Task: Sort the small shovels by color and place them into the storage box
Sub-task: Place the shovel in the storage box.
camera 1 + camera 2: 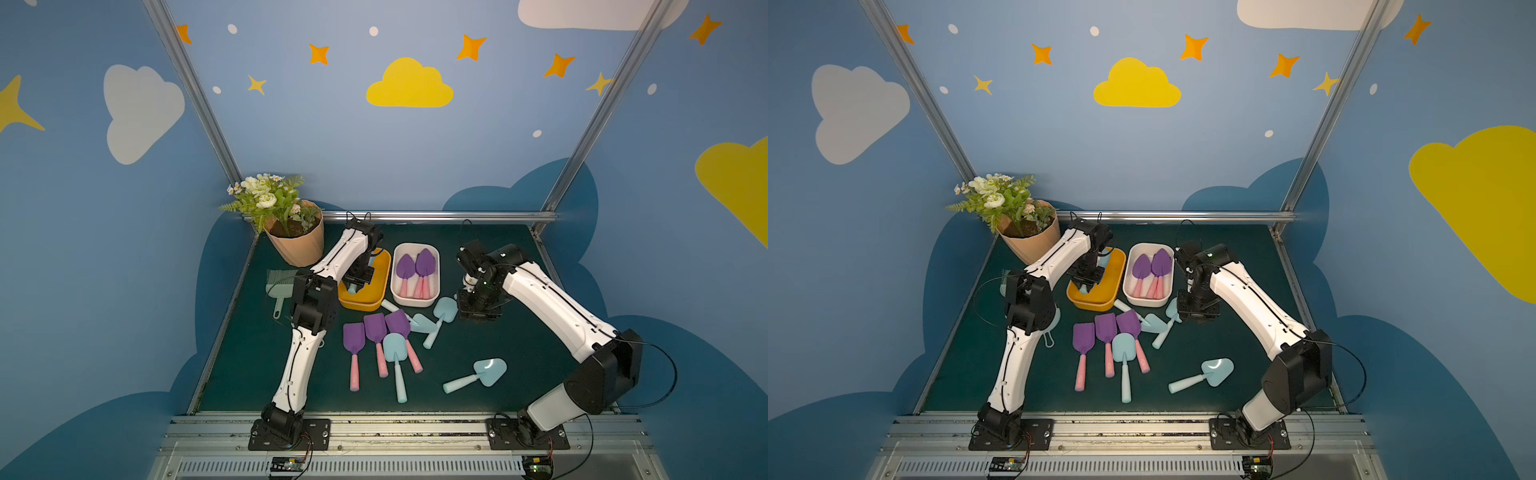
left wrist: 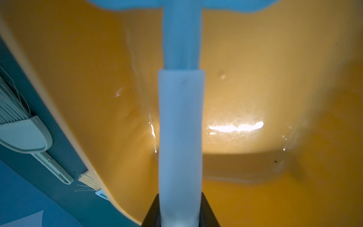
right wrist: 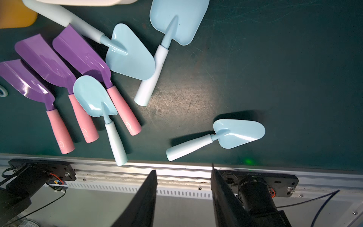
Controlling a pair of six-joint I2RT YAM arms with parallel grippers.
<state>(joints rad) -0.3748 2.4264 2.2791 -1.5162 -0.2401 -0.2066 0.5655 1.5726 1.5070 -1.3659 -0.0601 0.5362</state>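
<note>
My left gripper is just above the yellow storage box's open bottom, so it will go down deeper into the yellow storage box (image 1: 384, 270) and release the pale blue shovel's mint handle.
My left gripper (image 1: 355, 286) (image 2: 179, 194) is shut on the mint handle of a pale blue shovel (image 2: 180, 118), low inside the yellow storage box (image 1: 384, 270) (image 2: 275, 78). The white storage box (image 1: 415, 302) beside it holds three purple shovels (image 1: 424, 262). In front of the boxes lie three purple shovels (image 1: 375, 326) (image 3: 45, 59) and several pale blue ones (image 1: 394, 347) (image 3: 129, 53). One more blue shovel lies apart (image 1: 490, 371) (image 3: 237, 133). To the right of the white box my right gripper (image 1: 478, 309) (image 3: 183, 169) hangs open and empty above the mat.
A peach flowerpot (image 1: 297, 245) with a plant stands at the back left. A grey-green brush (image 1: 280, 279) (image 2: 25, 133) lies left of the yellow box, partly under my left arm. An aluminium rail (image 1: 407, 419) runs along the front edge.
</note>
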